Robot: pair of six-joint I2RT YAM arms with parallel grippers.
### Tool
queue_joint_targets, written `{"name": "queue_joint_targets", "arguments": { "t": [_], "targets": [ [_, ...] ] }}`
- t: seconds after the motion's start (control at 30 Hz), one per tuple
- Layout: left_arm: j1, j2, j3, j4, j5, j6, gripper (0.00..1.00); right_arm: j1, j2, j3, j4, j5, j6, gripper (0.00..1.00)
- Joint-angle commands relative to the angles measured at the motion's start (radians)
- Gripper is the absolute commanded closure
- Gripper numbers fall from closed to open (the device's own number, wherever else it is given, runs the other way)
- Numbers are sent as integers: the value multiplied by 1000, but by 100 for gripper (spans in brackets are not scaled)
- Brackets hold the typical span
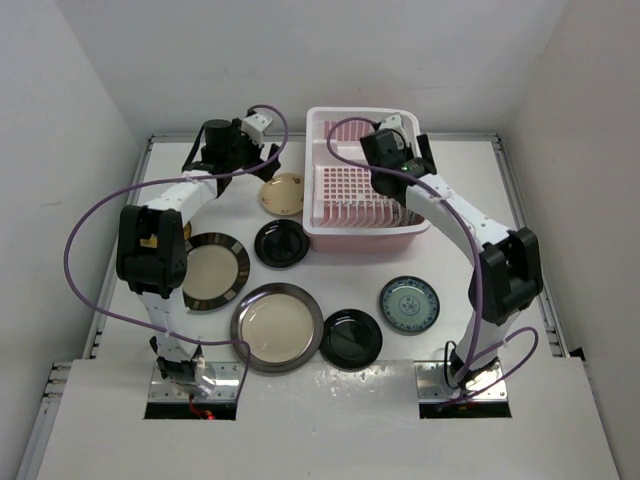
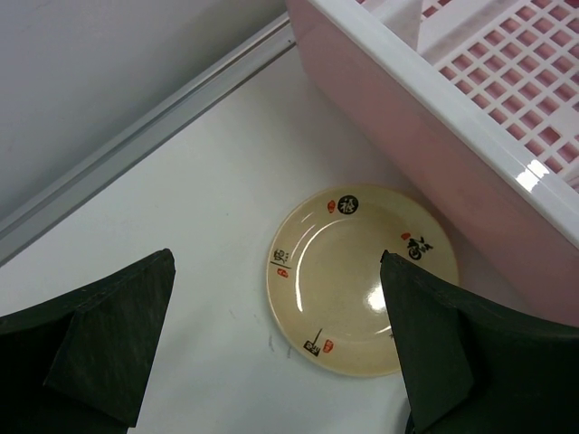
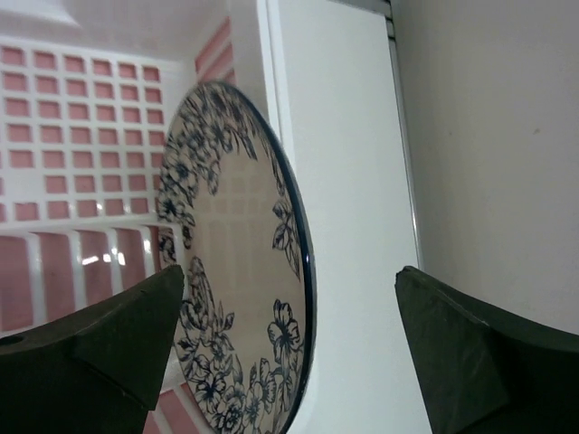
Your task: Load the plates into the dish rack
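My left gripper is above the small cream plate beside the dish rack, too far out for the black-rimmed plate, which lies flat. Next, it needs to swing back, to the left in the top view and down onto the black-rimmed plate's arm-side rim.
The pink dish rack stands at the back centre. A white-and-dark flowered plate stands on edge in its right end. My right gripper hangs over it, open, with the plate's rim between the fingers and touching neither. My left gripper is open well above a tan plate that lies flat left of the rack; its right finger covers the plate's right edge. The tan plate also shows in the top view.
On the table lie a small black plate, a yellow dark-rimmed plate, a steel-rimmed cream plate, a black plate and a teal patterned plate. White walls enclose the table.
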Motion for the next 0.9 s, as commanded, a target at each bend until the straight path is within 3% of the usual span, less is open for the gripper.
{"name": "queue_joint_targets", "arguments": {
  "t": [0.0,0.1,0.2,0.27,0.3,0.37,0.4,0.47,0.6,0.87],
  "targets": [
    [12,-57,-2,19,65,28,0,0,-40,131,-40,-65,11,0],
    [41,-68,16,-68,142,91,0,-6,-88,177,-51,-174,-7,0],
    [108,-77,71,-257,211,121,0,-18,-160,164,-37,-400,-30,0],
    [185,-51,114,-502,313,248,14,-30,-198,131,-6,-482,-42,0],
    [203,-39,163,-597,314,311,31,-30,-232,86,4,-580,-68,0],
    [229,3,200,-803,236,429,40,-27,-247,52,34,-640,-84,0],
    [249,15,222,-843,119,439,40,-33,-260,13,55,-710,-99,0],
    [271,35,234,-916,23,430,37,-29,-284,-62,84,-755,-113,0],
    [354,14,199,-975,-33,387,31,-24,-339,-183,162,-871,-89,0],
    [475,-230,-241,-900,-113,321,27,22,-425,-369,241,-946,-50,1]
  ]
}}
